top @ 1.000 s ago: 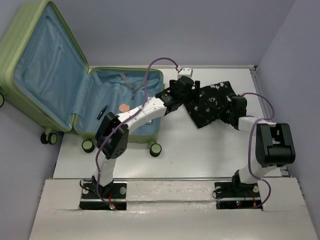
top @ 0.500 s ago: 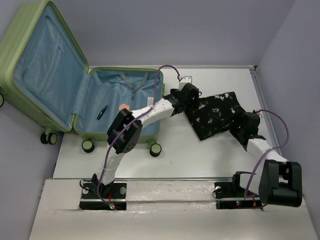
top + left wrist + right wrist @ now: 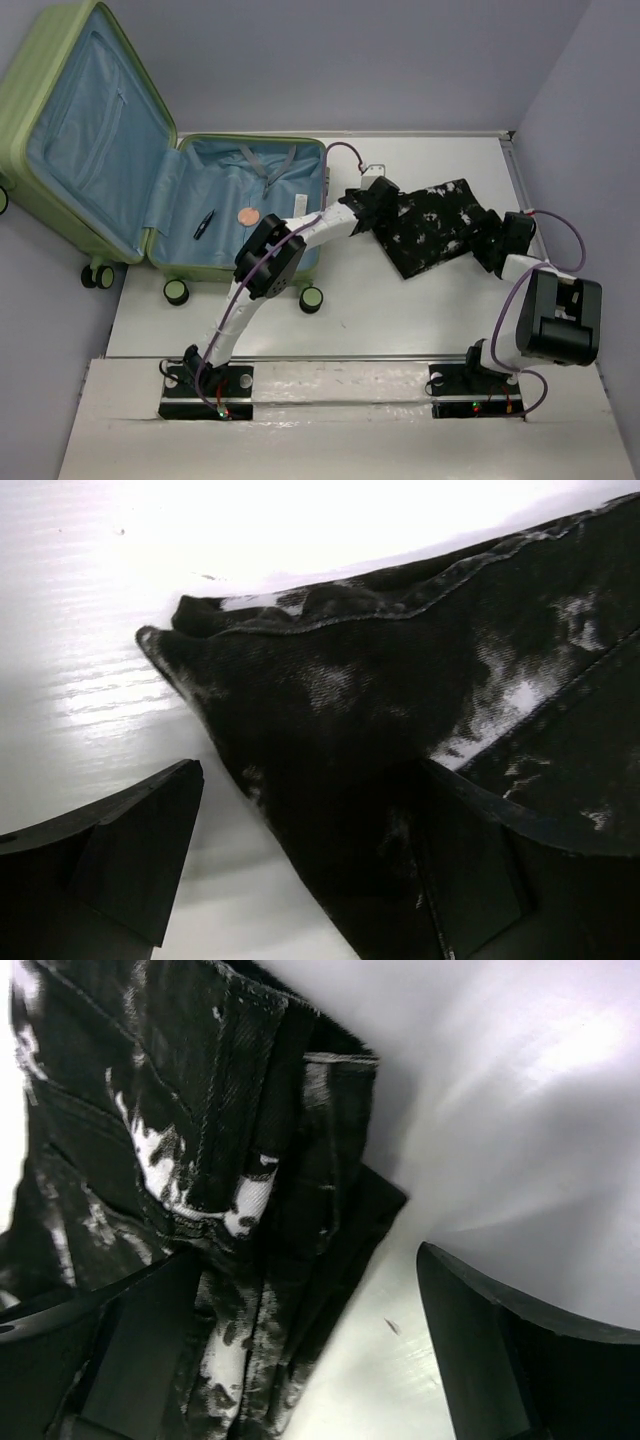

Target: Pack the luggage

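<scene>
The left gripper draws its fingers together next, staying low at the cloth's edge by the luggage, since one is over fabric and the other beside it.
The light-green luggage [image 3: 90, 110] lies open at the left, its blue-lined lid propped up and its base [image 3: 270, 185] flat on the table. A black-and-white patterned cloth [image 3: 432, 224] lies folded on the table right of it. My left gripper [image 3: 370, 203] stands open at the cloth's left corner; in the left wrist view that gripper [image 3: 310, 880] straddles the cloth [image 3: 400, 710], with the right finger [image 3: 500, 880] over fabric. My right gripper [image 3: 503, 240] is open at the cloth's right edge. In the right wrist view the gripper [image 3: 300, 1360] has the cloth's hem [image 3: 250, 1260] between its jaws.
A dark pen [image 3: 203, 224] and a round brownish disc [image 3: 247, 215] lie in the luggage base. A small white block [image 3: 375, 163] is part of the left arm, at its gripper. Grey walls close the back and right sides. The suitcase's wheels [image 3: 311, 298] stick out toward the arms.
The right gripper has opened and let go of the cloth, then shifted to its right edge. The left gripper has dropped nearer, onto the cloth's left corner. The cloth now lies flatter.
</scene>
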